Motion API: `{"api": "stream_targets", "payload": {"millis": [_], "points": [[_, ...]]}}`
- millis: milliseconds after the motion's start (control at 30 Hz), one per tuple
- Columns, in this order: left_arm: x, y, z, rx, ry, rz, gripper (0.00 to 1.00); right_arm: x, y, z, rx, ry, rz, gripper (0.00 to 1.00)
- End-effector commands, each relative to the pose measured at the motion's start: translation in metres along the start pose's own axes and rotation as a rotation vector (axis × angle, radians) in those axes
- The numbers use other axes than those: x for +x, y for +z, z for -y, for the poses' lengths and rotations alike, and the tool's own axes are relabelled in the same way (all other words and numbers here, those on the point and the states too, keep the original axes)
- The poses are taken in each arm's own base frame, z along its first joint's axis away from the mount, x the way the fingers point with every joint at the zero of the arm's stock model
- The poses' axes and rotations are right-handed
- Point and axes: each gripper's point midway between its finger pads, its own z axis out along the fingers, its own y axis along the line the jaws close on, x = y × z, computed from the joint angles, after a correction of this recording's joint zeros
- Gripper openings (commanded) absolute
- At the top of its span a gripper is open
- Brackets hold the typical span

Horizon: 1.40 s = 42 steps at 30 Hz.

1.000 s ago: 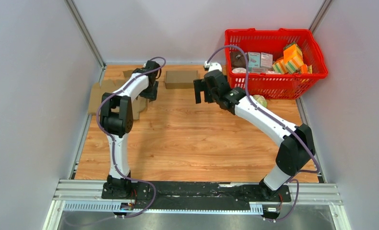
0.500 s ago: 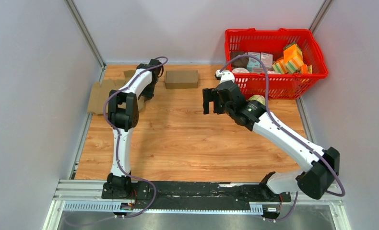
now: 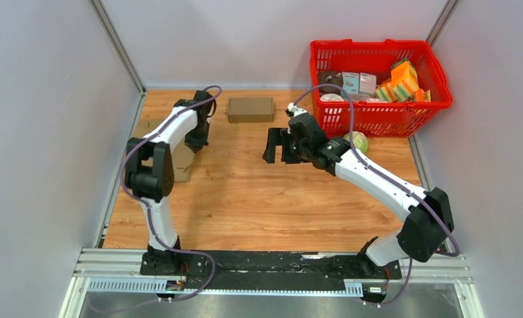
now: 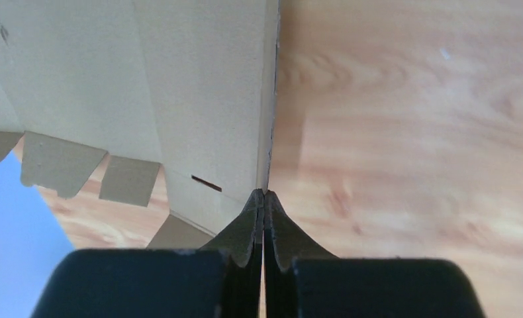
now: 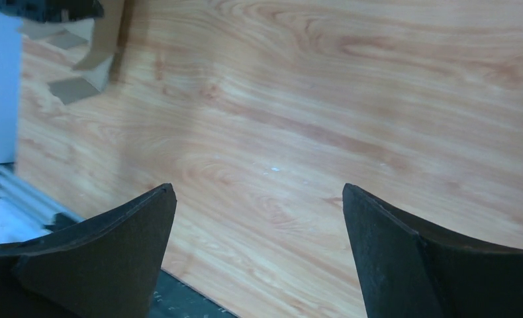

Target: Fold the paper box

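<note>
I will lower my right gripper, with its fingers spread, over the panel's long outer edge, one fingertip on each side, because my left gripper is already pinching the cardboard sheet.
The paper box is an unfolded brown cardboard sheet with small tabs, lying at the table's left side, largely hidden under my left arm. In the left wrist view one panel's edge runs straight down into my left gripper, whose jaws are pressed together on that edge. From above, the left gripper sits at the sheet's right side. My right gripper hovers over bare wood mid-table with nothing between its widely spread fingers.
A folded brown cardboard box lies at the back centre. A red basket full of packaged goods stands at the back right, with a pale green object on the table in front of it. Grey walls enclose the table.
My left gripper has shut on the cardboard's edge and drawn nearer. The right arm swung away from the folded box, toward the table's middle, still open.
</note>
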Motion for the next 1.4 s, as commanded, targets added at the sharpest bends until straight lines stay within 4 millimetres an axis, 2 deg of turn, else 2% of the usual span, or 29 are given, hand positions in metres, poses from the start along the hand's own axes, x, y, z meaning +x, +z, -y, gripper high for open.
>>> {"api": "stream_targets", "payload": {"millis": [0, 33, 67, 100, 133, 167, 200, 233, 267, 300, 333, 367, 467, 500, 633, 667, 733, 800, 933, 1033, 1067, 1133, 1167, 1200, 1233, 1267, 1300, 1333, 1367], "points": [[0.002, -0.069, 0.029, 0.282, -0.188, 0.198, 0.00, -0.028, 0.009, -0.042, -0.218, 0.247, 0.018, 1.00], [0.023, -0.070, 0.050, 0.365, -0.209, 0.158, 0.00, -0.028, 0.018, -0.040, -0.220, 0.273, 0.011, 1.00], [0.027, -0.091, 0.056, 0.414, -0.228, 0.204, 0.00, -0.031, 0.023, -0.043, -0.231, 0.286, 0.016, 1.00], [0.029, -0.098, 0.064, 0.440, -0.238, 0.233, 0.00, -0.037, 0.026, -0.051, -0.262, 0.298, 0.025, 1.00], [0.047, -0.102, 0.085, 0.468, -0.214, 0.215, 0.00, -0.031, 0.043, -0.050, -0.253, 0.306, -0.008, 1.00], [0.052, -0.115, 0.089, 0.481, -0.226, 0.251, 0.00, -0.046, 0.043, -0.062, -0.282, 0.301, 0.007, 1.00], [0.053, -0.120, 0.097, 0.500, -0.240, 0.282, 0.00, -0.044, 0.048, -0.062, -0.270, 0.295, -0.022, 1.00], [0.070, -0.113, 0.109, 0.516, -0.279, 0.247, 0.00, -0.042, 0.057, -0.063, -0.259, 0.282, -0.039, 1.00], [0.077, -0.124, 0.121, 0.554, -0.281, 0.273, 0.00, -0.037, 0.072, -0.062, -0.238, 0.276, -0.067, 1.00], [0.077, -0.127, 0.132, 0.589, -0.295, 0.297, 0.00, -0.043, 0.075, -0.065, -0.229, 0.263, -0.073, 1.00], [0.087, -0.124, 0.140, 0.600, -0.321, 0.270, 0.00, -0.042, 0.081, -0.064, -0.221, 0.247, -0.084, 1.00], [0.095, -0.129, 0.153, 0.624, -0.296, 0.268, 0.00, -0.034, 0.093, -0.060, -0.204, 0.245, -0.112, 1.00], [0.099, -0.129, 0.164, 0.596, -0.283, 0.287, 0.00, -0.020, 0.104, -0.052, -0.155, 0.205, -0.135, 0.97], [0.102, -0.131, 0.170, 0.593, -0.266, 0.289, 0.00, -0.008, 0.108, -0.044, -0.118, 0.201, -0.172, 0.95], [0.103, -0.135, 0.191, 0.603, -0.243, 0.283, 0.00, 0.024, 0.111, -0.034, -0.051, 0.198, -0.220, 0.89], [0.105, -0.129, 0.195, 0.588, -0.229, 0.269, 0.00, 0.041, 0.113, -0.028, -0.032, 0.196, -0.247, 0.88], [0.106, -0.133, 0.205, 0.593, -0.206, 0.261, 0.00, 0.050, 0.112, -0.026, -0.015, 0.180, -0.232, 0.88], [0.109, -0.129, 0.209, 0.573, -0.200, 0.249, 0.00, 0.061, 0.114, -0.016, 0.020, 0.165, -0.249, 0.88], [0.110, -0.128, 0.218, 0.588, -0.189, 0.235, 0.00, 0.062, 0.111, -0.011, 0.028, 0.144, -0.236, 0.89], [0.110, -0.133, 0.223, 0.614, -0.165, 0.240, 0.00, 0.065, 0.111, -0.005, 0.050, 0.122, -0.248, 0.85], [0.110, -0.139, 0.224, 0.632, -0.159, 0.252, 0.00, 0.068, 0.114, -0.003, 0.054, 0.120, -0.257, 0.72], [0.111, -0.143, 0.224, 0.661, -0.154, 0.278, 0.01, 0.070, 0.119, -0.003, 0.035, 0.114, -0.262, 0.56], [0.110, -0.154, 0.220, 0.690, -0.159, 0.307, 0.07, 0.070, 0.121, -0.002, 0.034, 0.114, -0.261, 0.49], [0.107, -0.160, 0.219, 0.706, -0.164, 0.333, 0.23, 0.071, 0.126, 0.000, 0.036, 0.114, -0.259, 0.47], [0.112, -0.156, 0.213, 0.700, -0.160, 0.344, 0.30, 0.070, 0.129, 0.001, 0.029, 0.116, -0.258, 0.46], [0.110, -0.170, 0.204, 0.723, -0.171, 0.391, 0.36, 0.069, 0.130, 0.002, 0.023, 0.099, -0.253, 0.40], [0.111, -0.172, 0.197, 0.713, -0.157, 0.419, 0.45, 0.067, 0.132, 0.003, 0.021, 0.095, -0.243, 0.36], [0.113, -0.169, 0.188, 0.690, -0.153, 0.441, 0.49, 0.065, 0.132, 0.008, 0.034, 0.087, -0.235, 0.32], [0.112, -0.180, 0.179, 0.709, -0.149, 0.478, 0.50, 0.065, 0.132, 0.011, 0.034, 0.060, -0.234, 0.26]]}}
